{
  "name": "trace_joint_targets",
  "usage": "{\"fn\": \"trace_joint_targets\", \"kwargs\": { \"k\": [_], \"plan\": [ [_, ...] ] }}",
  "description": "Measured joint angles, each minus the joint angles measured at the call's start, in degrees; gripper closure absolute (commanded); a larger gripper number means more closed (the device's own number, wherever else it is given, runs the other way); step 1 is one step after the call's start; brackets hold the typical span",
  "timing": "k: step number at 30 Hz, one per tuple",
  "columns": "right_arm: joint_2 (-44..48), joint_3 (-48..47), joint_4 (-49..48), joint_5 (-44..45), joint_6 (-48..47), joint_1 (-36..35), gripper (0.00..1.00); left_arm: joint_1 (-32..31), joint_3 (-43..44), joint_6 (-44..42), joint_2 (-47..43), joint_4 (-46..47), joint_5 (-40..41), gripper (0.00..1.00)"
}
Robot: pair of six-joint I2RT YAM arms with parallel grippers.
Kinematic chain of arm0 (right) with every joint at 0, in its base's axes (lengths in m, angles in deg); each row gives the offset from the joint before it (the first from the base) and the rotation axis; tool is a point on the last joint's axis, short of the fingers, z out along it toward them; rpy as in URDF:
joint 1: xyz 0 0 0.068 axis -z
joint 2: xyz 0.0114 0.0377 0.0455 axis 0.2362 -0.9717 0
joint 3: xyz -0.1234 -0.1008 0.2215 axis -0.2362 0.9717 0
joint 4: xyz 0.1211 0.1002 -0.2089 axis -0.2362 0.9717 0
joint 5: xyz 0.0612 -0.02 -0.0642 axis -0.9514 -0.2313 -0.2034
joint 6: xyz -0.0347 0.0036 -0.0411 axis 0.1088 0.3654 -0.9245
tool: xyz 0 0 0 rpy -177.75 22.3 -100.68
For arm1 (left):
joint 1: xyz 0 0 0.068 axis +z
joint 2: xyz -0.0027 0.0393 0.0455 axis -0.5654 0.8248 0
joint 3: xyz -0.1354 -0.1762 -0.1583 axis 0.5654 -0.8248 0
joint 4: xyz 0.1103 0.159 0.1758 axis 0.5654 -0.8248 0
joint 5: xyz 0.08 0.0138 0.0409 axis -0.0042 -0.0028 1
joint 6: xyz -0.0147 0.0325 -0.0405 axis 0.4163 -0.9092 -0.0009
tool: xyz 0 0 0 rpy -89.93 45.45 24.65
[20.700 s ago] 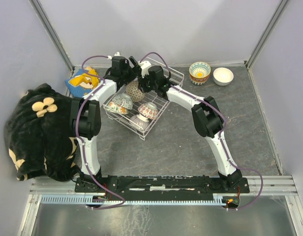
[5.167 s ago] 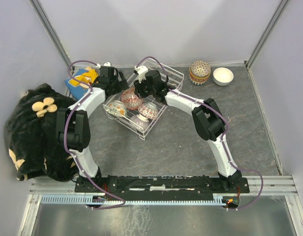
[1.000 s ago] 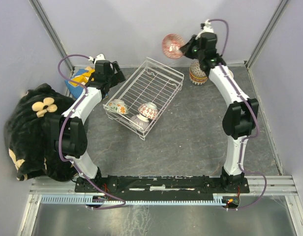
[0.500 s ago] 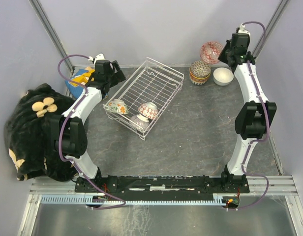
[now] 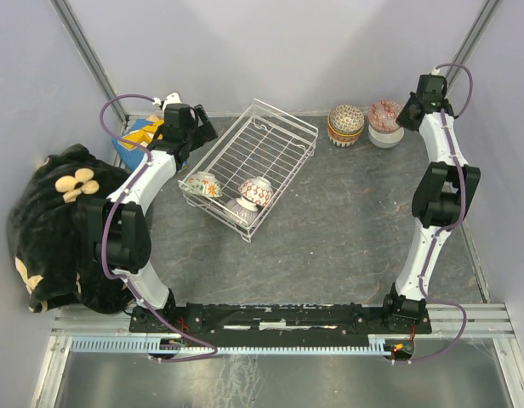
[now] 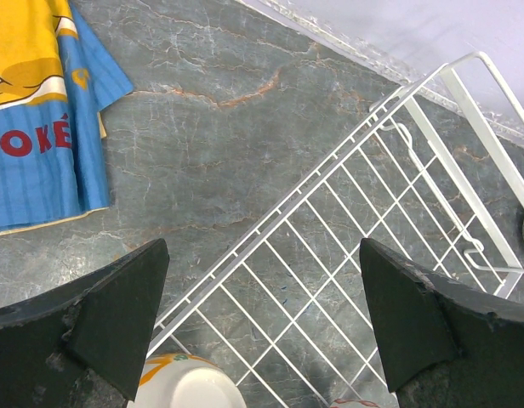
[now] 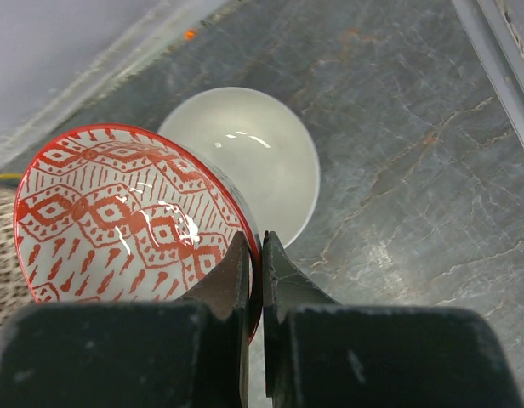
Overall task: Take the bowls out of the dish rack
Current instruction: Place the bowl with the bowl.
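I should next lower the tilted red-patterned bowl (image 5: 385, 115) in my right gripper into the plain white bowl (image 5: 386, 138). Then I should let go of its rim.
The white wire dish rack (image 5: 275, 140) lies at mid-table and holds three bowls: an orange-patterned one (image 5: 202, 183), a red-patterned one (image 5: 257, 191) and a third (image 5: 239, 210). My left gripper (image 5: 194, 127) is open and empty above the rack's far left edge (image 6: 347, 221), with the orange-patterned bowl (image 6: 190, 387) just below its fingers (image 6: 105, 319). My right gripper (image 5: 408, 113) is shut on the rim of a second red-patterned bowl (image 5: 385, 115) (image 7: 126, 221), held tilted just over a plain white bowl (image 7: 258, 157) at the back right. The right gripper (image 7: 255, 255) pinches that rim.
A stack of patterned bowls (image 5: 345, 123) stands left of the white bowl (image 5: 386, 137). A blue and yellow cloth (image 5: 143, 140) (image 6: 32, 110) lies behind the left gripper. A black plush heap (image 5: 66, 229) fills the left side. Walls close the back and sides.
My right arm has carried the second red-patterned bowl rightward and up, from the rack to just over the white bowl. The left arm has also moved.
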Motion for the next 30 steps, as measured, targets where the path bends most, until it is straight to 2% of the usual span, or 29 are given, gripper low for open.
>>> {"fn": "trace_joint_targets", "kwargs": {
  "k": [8, 20, 30],
  "plan": [
    [-6.71, -2.93, 2.16, -1.18, 0.02, 3.23, 0.99, 0.0, 0.0, 0.0, 0.0, -0.02, 0.11, 0.01],
    [-10.91, -8.37, 3.02, -2.34, 0.37, 3.82, 0.99, 0.0, 0.07, 0.04, 0.0, -0.02, 0.11, 0.01],
    [-12.72, -8.87, 3.3, -2.78, 0.79, 3.72, 0.99, 0.0, 0.07, 0.04, 0.0, -0.02, 0.11, 0.01]
  ]
}}
